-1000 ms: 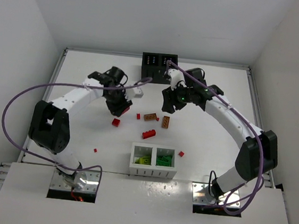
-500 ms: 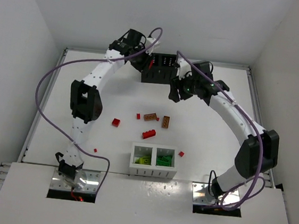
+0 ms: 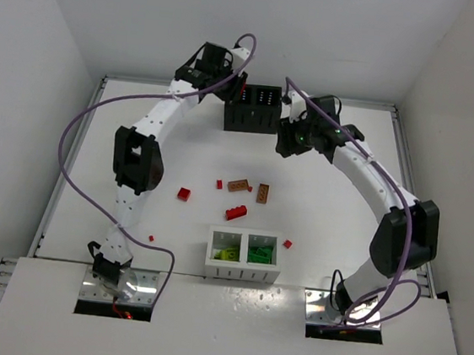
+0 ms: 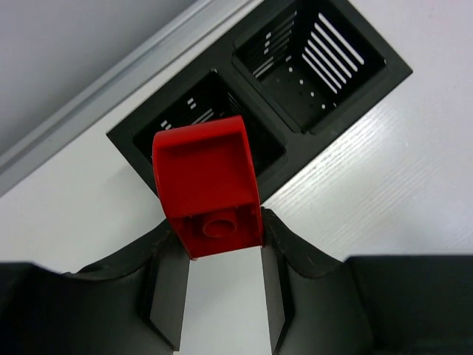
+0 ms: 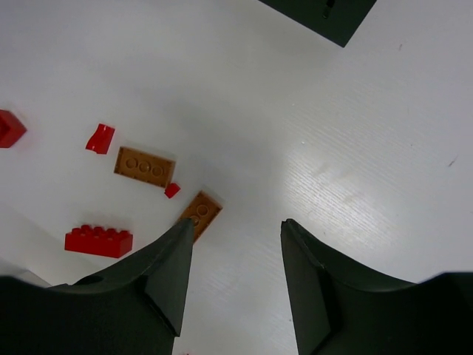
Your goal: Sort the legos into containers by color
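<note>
I should bring my left gripper down only a little, staying above the black container's section [image 3: 243,96] below it, and let go of the red lego, which already hangs over that section.
My left gripper [image 4: 222,225] is shut on a red lego [image 4: 207,177] and holds it over the left compartment of the black container [image 4: 332,118]. In the top view this gripper [image 3: 232,90] is at the left back corner of the black container [image 3: 251,124]. My right gripper [image 5: 236,223] is open and empty above the table, just right of an orange-brown lego [image 5: 203,208]. In the top view it [image 3: 290,142] hangs right of the black container. The white container [image 3: 242,271] near the front holds lime legos [image 3: 228,253] on the left and dark green ones [image 3: 259,253] on the right.
Loose on the table are red legos [image 3: 184,193] [image 3: 236,213] [image 3: 219,184], two more small red ones [image 3: 287,244] [image 3: 151,238], and two orange-brown ones [image 3: 238,185] [image 3: 262,194]. White walls enclose the table on three sides.
My left arm swung from the table's middle up to the black container carrying the red lego. My right gripper drew back and up toward the black container's right side.
</note>
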Tool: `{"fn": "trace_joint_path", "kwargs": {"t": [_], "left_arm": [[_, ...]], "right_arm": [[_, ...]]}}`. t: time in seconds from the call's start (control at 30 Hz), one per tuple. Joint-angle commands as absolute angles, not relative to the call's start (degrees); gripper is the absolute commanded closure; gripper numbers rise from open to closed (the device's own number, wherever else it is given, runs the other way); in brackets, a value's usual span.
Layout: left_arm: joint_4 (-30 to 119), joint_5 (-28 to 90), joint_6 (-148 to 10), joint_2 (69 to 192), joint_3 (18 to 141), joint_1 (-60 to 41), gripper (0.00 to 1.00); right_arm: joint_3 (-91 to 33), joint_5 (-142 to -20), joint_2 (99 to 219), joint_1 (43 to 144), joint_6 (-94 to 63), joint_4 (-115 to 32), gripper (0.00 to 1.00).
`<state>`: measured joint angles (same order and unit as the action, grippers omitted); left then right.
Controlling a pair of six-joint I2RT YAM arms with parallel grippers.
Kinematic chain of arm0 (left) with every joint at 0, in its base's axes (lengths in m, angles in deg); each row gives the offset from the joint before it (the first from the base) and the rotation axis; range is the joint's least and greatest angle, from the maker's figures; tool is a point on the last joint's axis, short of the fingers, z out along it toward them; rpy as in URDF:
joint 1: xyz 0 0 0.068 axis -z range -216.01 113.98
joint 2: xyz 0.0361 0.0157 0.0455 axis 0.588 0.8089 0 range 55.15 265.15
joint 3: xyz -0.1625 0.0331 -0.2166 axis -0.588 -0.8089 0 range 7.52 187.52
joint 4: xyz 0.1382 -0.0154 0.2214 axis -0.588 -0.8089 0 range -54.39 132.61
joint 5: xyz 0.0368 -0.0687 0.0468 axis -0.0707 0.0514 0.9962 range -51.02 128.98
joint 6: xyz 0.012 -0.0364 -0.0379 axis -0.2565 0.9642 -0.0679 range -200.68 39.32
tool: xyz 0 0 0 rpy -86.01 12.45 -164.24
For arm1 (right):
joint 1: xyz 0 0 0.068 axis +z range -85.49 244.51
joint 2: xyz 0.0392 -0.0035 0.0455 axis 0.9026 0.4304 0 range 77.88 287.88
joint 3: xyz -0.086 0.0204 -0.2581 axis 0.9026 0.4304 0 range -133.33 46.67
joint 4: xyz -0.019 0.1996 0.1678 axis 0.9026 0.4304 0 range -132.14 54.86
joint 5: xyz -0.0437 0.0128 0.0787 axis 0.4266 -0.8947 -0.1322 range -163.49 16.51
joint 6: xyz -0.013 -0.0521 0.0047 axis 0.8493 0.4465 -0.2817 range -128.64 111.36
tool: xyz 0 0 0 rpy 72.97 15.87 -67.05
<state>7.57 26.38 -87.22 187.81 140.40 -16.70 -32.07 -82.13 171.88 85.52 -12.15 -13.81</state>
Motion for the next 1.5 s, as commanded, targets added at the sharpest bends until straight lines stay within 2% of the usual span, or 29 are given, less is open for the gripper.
{"fn": "trace_joint_path", "kwargs": {"t": [0.0, 0.2, 0.33, 0.47, 0.5, 0.63, 0.83, 0.93, 1.0, 1.07, 1.17, 1.3, 1.47], "left_arm": [[14.0, 26.2, -86.0, 187.6, 140.3, -16.7, 0.79], [17.1, 25.7, -85.5, 189.9, 140.3, -16.7, 0.76], [18.3, 26.3, -85.5, 191.1, 140.3, -16.7, 0.7], [19.6, 26.9, -84.9, 192.2, 140.8, -16.7, 0.52], [20.2, 27.5, -84.9, 192.2, 141.4, -16.7, 0.42], [21.3, 28.7, -83.7, 192.2, 141.9, -16.7, 0.29], [23.2, 28.7, -79.7, 187.3, 140.3, -17.8, 0.27], [23.2, 29.2, -79.2, 180.6, 134.8, -19.6, 0.27], [21.1, 29.7, -79.2, 174.3, 129.0, -21.3, 0.27], [19.4, 29.8, -79.2, 170.2, 125.0, -23.1, 0.25], [15.9, 30.4, -78.5, 162.5, 116.7, -27.6, 0.21], [12.6, 28.3, -76.7, 154.5, 108.1, -34.3, 0.2], [10.7, 27.4, -77.2, 146.6, 97.7, -39.6, 0.18]], "right_arm": [[-34.5, -81.3, 172.7, 85.1, -12.7, -16.0, 0.49], [-36.4, -82.5, 174.4, 85.1, -12.7, -16.6, 0.49], [-37.4, -83.1, 176.1, 85.1, -12.7, -17.1, 0.49], [-38.8, -83.6, 176.6, 85.1, -12.2, -17.1, 0.46], [-38.8, -83.6, 176.6, 85.1, -12.2, -17.1, 0.44], [-39.3, -84.4, 177.6, 85.1, -11.6, -17.1, 0.44], [-42.9, -90.9, 180.3, 88.0, -3.5, -14.4, 0.44], [-44.5, -91.4, 183.2, 90.2, 3.7, -10.8, 0.44], [-46.0, -91.4, 184.8, 90.8, 9.2, -7.7, 0.4], [-46.8, -93.1, 187.5, 92.9, 13.0, -4.9, 0.25], [-45.9, -94.7, 188.9, 95.3, 19.1, -2.1, 0.14], [-41.8, -94.0, 190.5, 96.9, 23.5, -6.2, 0.12], [-43.7, -92.5, 196.5, 98.1, 23.5, -6.7, 0.12]]}}
